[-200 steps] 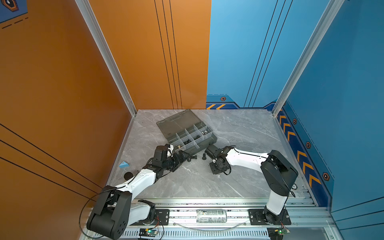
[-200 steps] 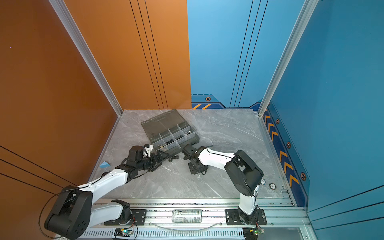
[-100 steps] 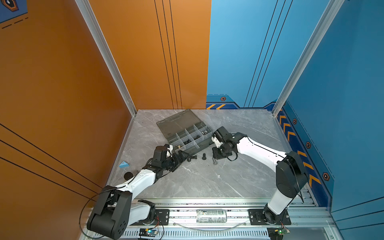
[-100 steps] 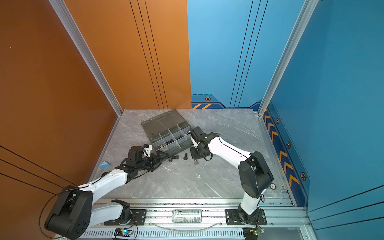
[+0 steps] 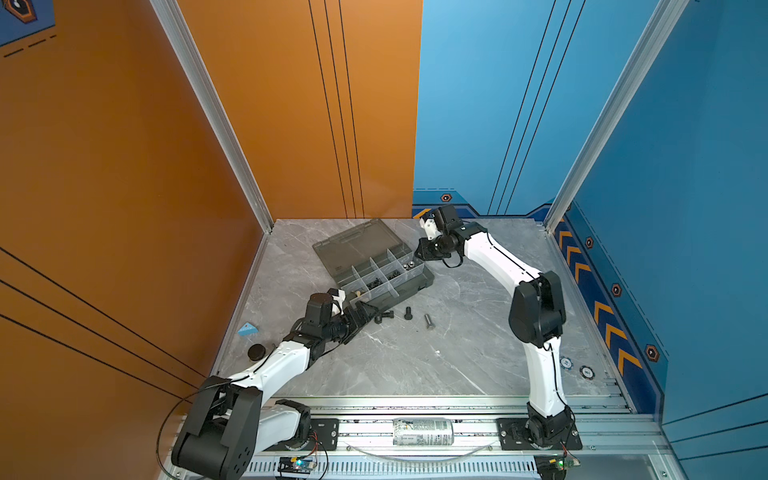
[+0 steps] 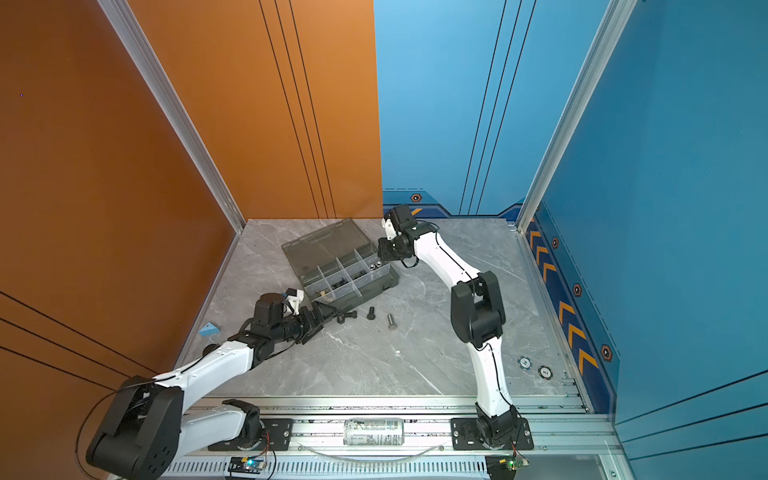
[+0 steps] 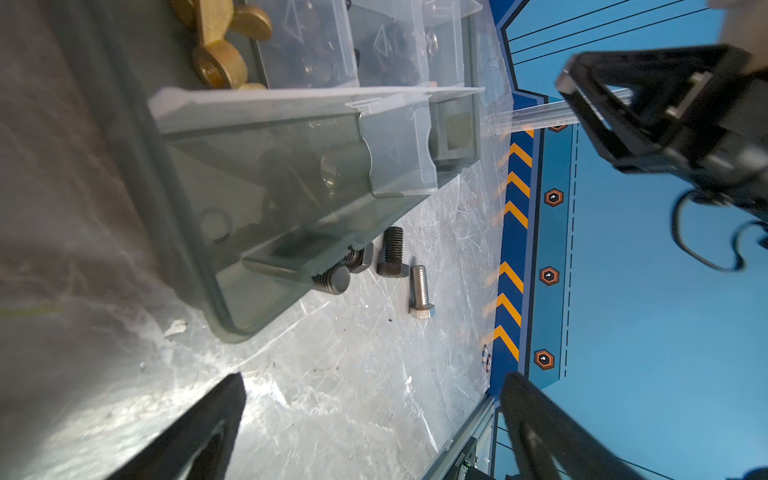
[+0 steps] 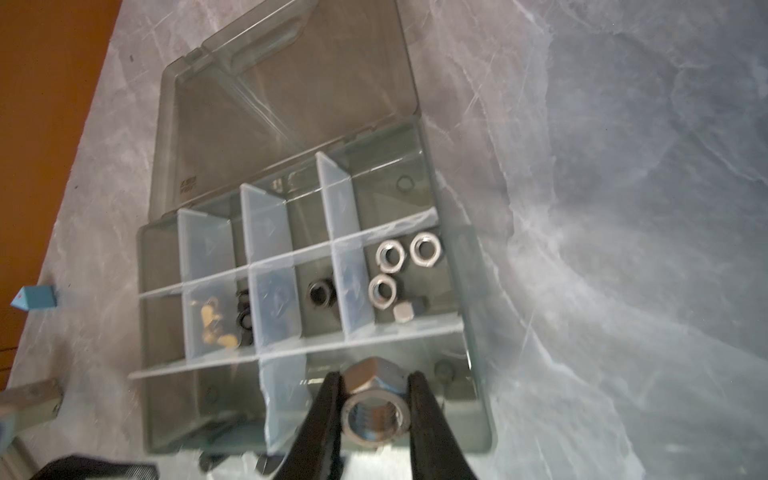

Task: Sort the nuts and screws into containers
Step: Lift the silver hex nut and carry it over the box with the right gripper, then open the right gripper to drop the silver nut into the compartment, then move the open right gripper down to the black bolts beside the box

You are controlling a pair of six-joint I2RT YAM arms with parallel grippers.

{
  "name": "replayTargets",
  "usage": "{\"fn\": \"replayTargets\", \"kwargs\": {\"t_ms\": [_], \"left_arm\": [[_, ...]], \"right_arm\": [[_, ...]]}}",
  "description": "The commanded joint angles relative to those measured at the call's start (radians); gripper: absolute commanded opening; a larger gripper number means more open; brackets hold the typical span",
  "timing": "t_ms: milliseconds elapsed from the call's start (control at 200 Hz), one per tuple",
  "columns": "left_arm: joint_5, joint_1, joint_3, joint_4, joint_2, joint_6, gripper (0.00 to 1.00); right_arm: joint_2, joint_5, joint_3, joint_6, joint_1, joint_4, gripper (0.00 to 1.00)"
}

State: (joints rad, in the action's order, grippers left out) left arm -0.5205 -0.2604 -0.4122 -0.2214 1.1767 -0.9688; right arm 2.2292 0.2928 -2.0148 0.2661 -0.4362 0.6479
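I need to move my right gripper over the box (image 5: 419, 286) and lower it toward the box's section with the silver nuts. I should release the large silver nut there, because its silver colour matches theirs.
The smoky-grey organizer box (image 5: 419, 286) lies open in both top views, its containers split by whitish dividers (image 8: 340, 232). My right gripper (image 8: 374, 382) is shut on a large silver nut (image 8: 374, 415) and hangs over the box's right end (image 5: 424, 249). Four silver nuts (image 8: 390, 255) lie in one compartment, black nuts (image 8: 320, 293) and brass pieces (image 8: 212, 320) in others. My left gripper (image 7: 374, 378) stands open and empty by the box's front left corner (image 5: 365, 311). On the table before it lie three black screws (image 7: 392, 253) (image 5: 384, 317) and a silver screw (image 7: 420, 291).
The box's lid (image 5: 357, 243) lies flat behind it. A blue triangular block (image 5: 248, 329) and a dark round cap (image 5: 256, 352) sit by the left wall. Two round chips (image 5: 566, 362) lie at the front right. A can (image 5: 423, 431) rests on the front rail.
My right arm has risen from the table in front of the box and swung back over the box's right end, carrying the nut. The left arm has not moved.
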Motion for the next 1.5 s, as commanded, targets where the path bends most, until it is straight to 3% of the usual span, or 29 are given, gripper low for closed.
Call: {"fn": "replayTargets", "kwargs": {"t_ms": [0, 235, 526, 751, 1211, 1492], "left_arm": [[0.024, -0.005, 0.025, -0.002, -0.044, -0.009, 0.98], [0.040, -0.002, 0.042, 0.032, -0.093, -0.007, 0.98], [0.034, 0.000, 0.038, 0.019, -0.067, -0.010, 0.98], [0.030, 0.000, 0.034, 0.029, -0.067, -0.006, 0.98], [0.034, 0.007, 0.035, 0.047, -0.072, 0.005, 0.98], [0.034, 0.010, 0.030, 0.054, -0.064, 0.007, 0.98]], "right_arm": [[0.077, 0.018, -0.088, 0.003, 0.004, -0.037, 0.12], [0.167, 0.027, -0.156, 0.031, -0.001, -0.065, 0.13], [0.187, 0.011, -0.155, 0.017, -0.021, -0.038, 0.33], [0.167, -0.005, -0.154, -0.021, -0.024, 0.009, 0.43], [-0.044, 0.033, 0.043, -0.263, -0.044, 0.039, 0.46], [-0.194, 0.034, 0.228, -0.317, -0.089, 0.012, 0.46]]}}
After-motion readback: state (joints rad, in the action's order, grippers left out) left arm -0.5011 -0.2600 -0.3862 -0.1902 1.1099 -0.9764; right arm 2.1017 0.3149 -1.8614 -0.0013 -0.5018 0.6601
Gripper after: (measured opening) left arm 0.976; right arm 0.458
